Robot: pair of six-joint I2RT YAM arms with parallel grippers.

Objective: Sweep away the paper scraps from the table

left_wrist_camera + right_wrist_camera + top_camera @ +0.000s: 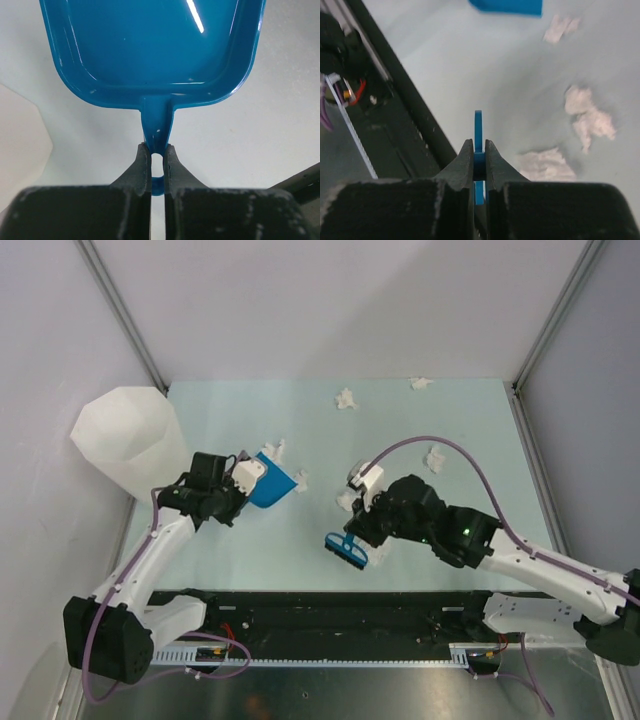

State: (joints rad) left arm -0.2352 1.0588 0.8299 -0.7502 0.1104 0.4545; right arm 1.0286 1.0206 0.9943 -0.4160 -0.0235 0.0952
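The left gripper should next move back and to the right in the top view to let go of the dustpan's handle, because the bare tabletop beside the brush is that way.
Several white paper scraps lie on the mint-green table (470, 430): two at the far edge (345, 398) (421, 383), one on the right (435, 457), two by the dustpan (276, 450) (300, 478), two by the right wrist (346, 501). My left gripper (243, 490) is shut on the handle of a blue dustpan (271, 488); the wrist view shows the pan (150, 45) ahead of the gripper (157, 150). My right gripper (365, 532) is shut on a blue brush (346, 551), its handle (478, 127) edge-on in the gripper (479, 150). Three scraps (587, 112) (546, 165) (560, 27) lie to its right.
A tall white faceted bin (130, 435) stands at the left edge, just behind the left arm. Grey walls and metal frame rails border the table. A black rail with cables (330, 615) runs along the near edge, also in the right wrist view (405, 105).
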